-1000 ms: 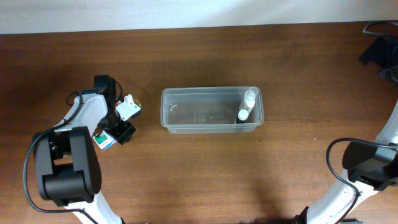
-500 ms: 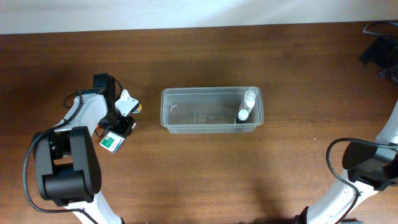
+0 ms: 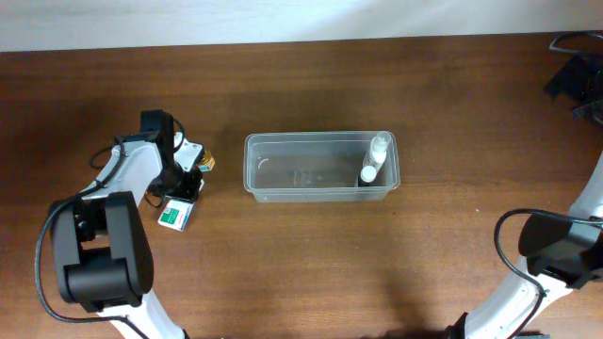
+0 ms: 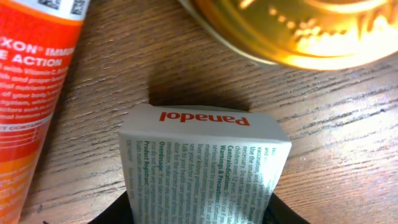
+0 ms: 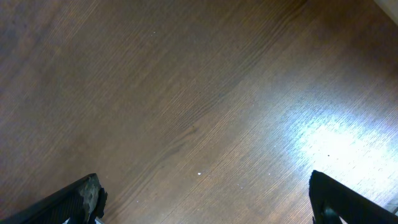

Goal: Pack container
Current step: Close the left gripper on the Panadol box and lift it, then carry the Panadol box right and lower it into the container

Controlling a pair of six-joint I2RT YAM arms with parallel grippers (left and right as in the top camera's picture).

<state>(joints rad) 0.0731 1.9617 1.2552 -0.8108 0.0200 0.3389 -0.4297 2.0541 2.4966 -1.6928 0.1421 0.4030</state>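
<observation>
I will next lift the Panadol box [image 4: 202,162] with my left gripper, carry it across and down, and release it on the container's empty part of the bottom beside the bottles.
The clear plastic container [image 3: 320,168] stands at the table's centre, with a small white bottle and a small dark bottle with a white cap [image 3: 373,160] upright at its right end. My left gripper [image 3: 179,186] is left of it, down at the table. In the left wrist view the left gripper [image 4: 199,214] is shut on a white and green Panadol box [image 4: 202,162], which also shows in the overhead view [image 3: 175,216] resting on the wood. My right gripper [image 5: 205,199] is open and empty over bare table, seen far right at the back in the overhead view [image 3: 573,80].
An orange and white tube [image 4: 34,93] lies just left of the box, and it also shows by the gripper in the overhead view [image 3: 194,155]. A round gold tin [image 4: 298,31] sits just beyond the box. The arm bases stand at front left [image 3: 99,264] and front right [image 3: 556,254].
My left gripper has turned and shifted slightly right with the Panadol box. The box has swung round with the gripper. The right arm has not moved.
</observation>
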